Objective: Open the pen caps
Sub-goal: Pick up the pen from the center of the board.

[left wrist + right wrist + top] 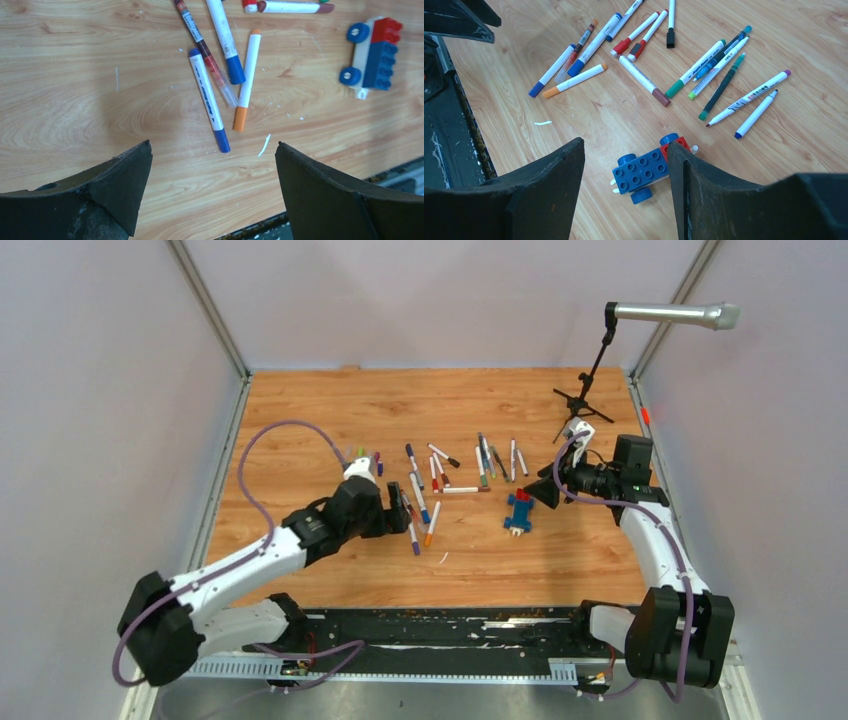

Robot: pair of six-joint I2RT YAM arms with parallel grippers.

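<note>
The slim blue-capped pen lies closest to my empty fingers, so my left gripper will next move down onto the white body of the slim blue-capped pen (412, 533) (210, 107), with one finger on each side of it.
Several pens lie scattered in the middle of the wooden table (300, 420), most with their pen caps on. In the left wrist view a blue cap (222, 141), an orange cap (240, 118) and another blue cap (235, 70) sit on white barrels just beyond my fingertips. My left gripper (213, 143) (395, 508) hovers open over bare wood with nothing between its jaws. The right wrist view shows brown (661, 97), green (673, 90), red (621, 47) and black (670, 38) caps. My right gripper (626, 144) (545, 490) is open and empty above the table.
A blue-and-red toy brick car (518, 512) (644, 170) lies on the table below my right fingers. A microphone on a small black stand (590, 390) is at the back right. A black strip (450, 625) runs along the near edge. A white scrap (264, 145) lies near the pens.
</note>
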